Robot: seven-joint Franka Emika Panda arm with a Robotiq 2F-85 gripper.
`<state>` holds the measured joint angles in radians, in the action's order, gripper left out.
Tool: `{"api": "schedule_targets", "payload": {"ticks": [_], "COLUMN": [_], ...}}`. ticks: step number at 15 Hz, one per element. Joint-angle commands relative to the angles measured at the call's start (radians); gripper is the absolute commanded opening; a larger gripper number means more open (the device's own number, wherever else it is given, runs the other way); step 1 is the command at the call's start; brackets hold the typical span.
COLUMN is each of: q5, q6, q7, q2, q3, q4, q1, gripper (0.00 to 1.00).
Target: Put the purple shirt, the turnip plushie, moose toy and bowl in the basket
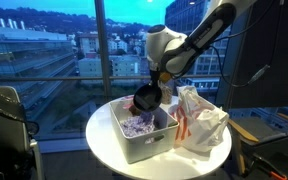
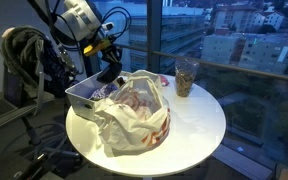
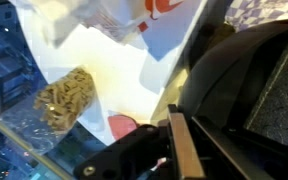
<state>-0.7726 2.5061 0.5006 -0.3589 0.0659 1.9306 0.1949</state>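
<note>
My gripper moves down next, turns the tilted bowl flatter onto the purple shirt (image 1: 136,125) (image 3: 269,11) and releases the bowl's rim, since the inside of the white basket lies below my gripper.
My gripper (image 1: 160,78) is shut on the rim of the dark bowl (image 1: 146,97), which hangs tilted just above the white basket (image 1: 154,148). The purple shirt (image 1: 136,125) lies crumpled inside the basket. In an exterior view the gripper (image 2: 108,58) holds the bowl (image 2: 110,73) over the basket's (image 2: 79,97) far side. In the wrist view the bowl (image 3: 246,85) fills the right half, with a finger (image 3: 180,150) clamped against its rim. The turnip plushie and the moose toy are out of view.
A white crinkly bag (image 1: 200,122) with red print lies next to the basket on the round white table (image 1: 104,150). A clear cup of pale pasta-like pieces (image 2: 186,77) stands near the table's window edge. A chair with dark clothes (image 2: 24,60) stands beside the table.
</note>
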Motion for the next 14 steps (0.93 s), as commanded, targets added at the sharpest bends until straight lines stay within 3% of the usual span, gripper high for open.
{"api": "schedule_targets", "payload": {"ticks": [1, 3, 4, 5, 9, 11, 14], "q5": [0.117, 0.204, 0.255, 0.335, 0.620, 0.699, 0.704], "q6": [0.078, 0.101, 0.104, 0.107, 0.027, -0.022, -0.106], "q7": [-0.168, -0.271, -0.322, -0.399, -0.631, -0.661, -0.611], "q2": [-0.132, -0.169, -0.176, -0.172, -0.123, -0.082, -0.007], "q3": [0.013, 0.024, 0.033, 0.061, 0.164, 0.175, 0.127], "q4": [-0.087, -0.098, -0.100, -0.092, -0.080, -0.074, -0.052], "q1": [-0.011, -0.018, -0.022, -0.038, -0.091, -0.096, -0.071], "gripper": [0.01, 0.05, 0.30, 0.31, 0.61, 0.76, 0.98]}}
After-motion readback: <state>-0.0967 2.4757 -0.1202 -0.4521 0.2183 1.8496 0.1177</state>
